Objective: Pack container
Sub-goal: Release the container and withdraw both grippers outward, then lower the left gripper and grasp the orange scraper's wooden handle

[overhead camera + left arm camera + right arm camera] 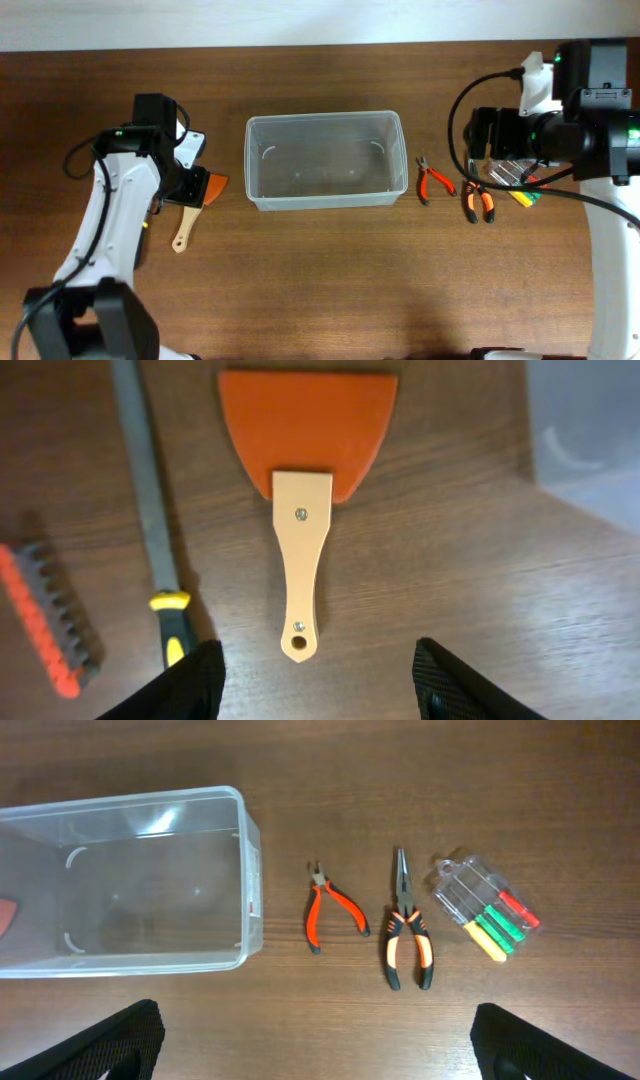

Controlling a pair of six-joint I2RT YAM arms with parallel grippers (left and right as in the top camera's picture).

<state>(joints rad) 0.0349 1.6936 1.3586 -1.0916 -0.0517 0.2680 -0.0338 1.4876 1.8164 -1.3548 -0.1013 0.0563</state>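
I need to move my left gripper down to the wooden handle's wide end [200, 207] [301, 505] by the orange blade and close it there, because its open fingers are still well above the handle.
The clear plastic container [325, 117] stands empty at mid-table; it also shows in the right wrist view [150, 798] and at the edge of the left wrist view [590, 440]. My left gripper [186, 182] is open and empty above a scraper [305, 530] with an orange blade and a wooden handle, its fingers [315, 658] either side of the handle's end. My right gripper [492, 135] is open and empty [315, 1025], held above the tools right of the container.
Beside the scraper [188, 218] lie a file with a yellow-black handle [148, 500] and a red-grey bit holder [45, 615]. Right of the container lie small red cutters [328, 908], orange-black long-nose pliers [405, 935] and a cased screwdriver set [482, 908].
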